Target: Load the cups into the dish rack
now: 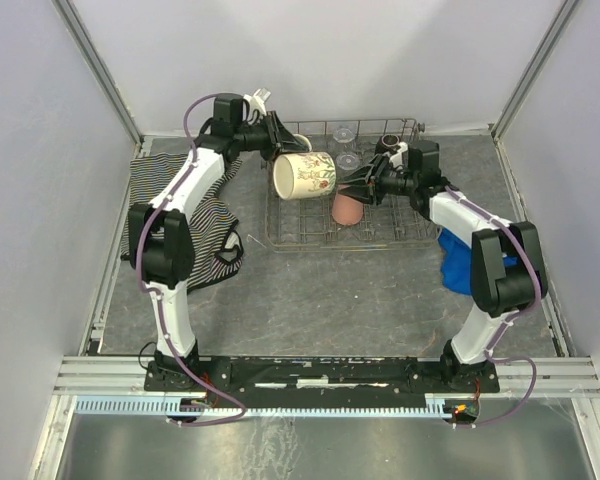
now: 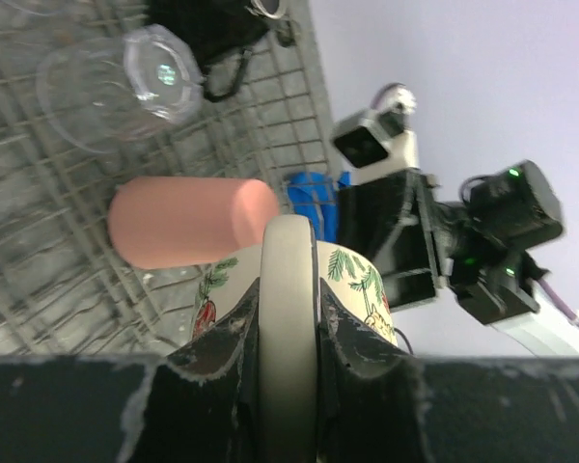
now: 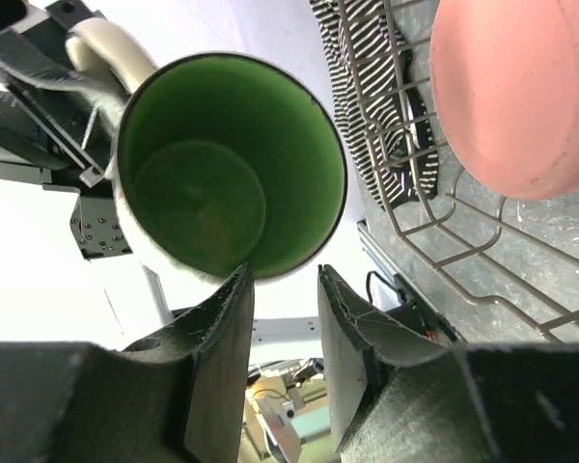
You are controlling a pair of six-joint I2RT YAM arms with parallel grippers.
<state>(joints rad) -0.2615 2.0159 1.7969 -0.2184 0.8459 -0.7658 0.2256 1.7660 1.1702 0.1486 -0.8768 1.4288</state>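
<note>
My left gripper moves down next, tipping the mug's opening downward, and releases the mug's handle, as the rack's empty near corner (image 1: 296, 222) beside the tumbler (image 1: 347, 208) lies below.
The cream floral mug (image 1: 305, 175) hangs on its side above the dish rack (image 1: 310, 238), green inside (image 3: 227, 164) facing my right gripper. My left gripper (image 1: 280, 148) is shut on the mug's cream handle (image 2: 288, 289). My right gripper (image 3: 285, 275) stands open just off the mug's rim, nothing between its fingers. The salmon-pink tumbler (image 1: 347, 208) stands upside down in the rack, below the mug. A clear glass (image 2: 125, 82) sits at the rack's back, and the black mug (image 1: 388, 143) at its back right corner.
A striped cloth (image 1: 170, 200) lies left of the rack under the left arm. A blue cloth (image 1: 455, 260) lies right of the rack beside the right arm. Grey walls close in the table on three sides.
</note>
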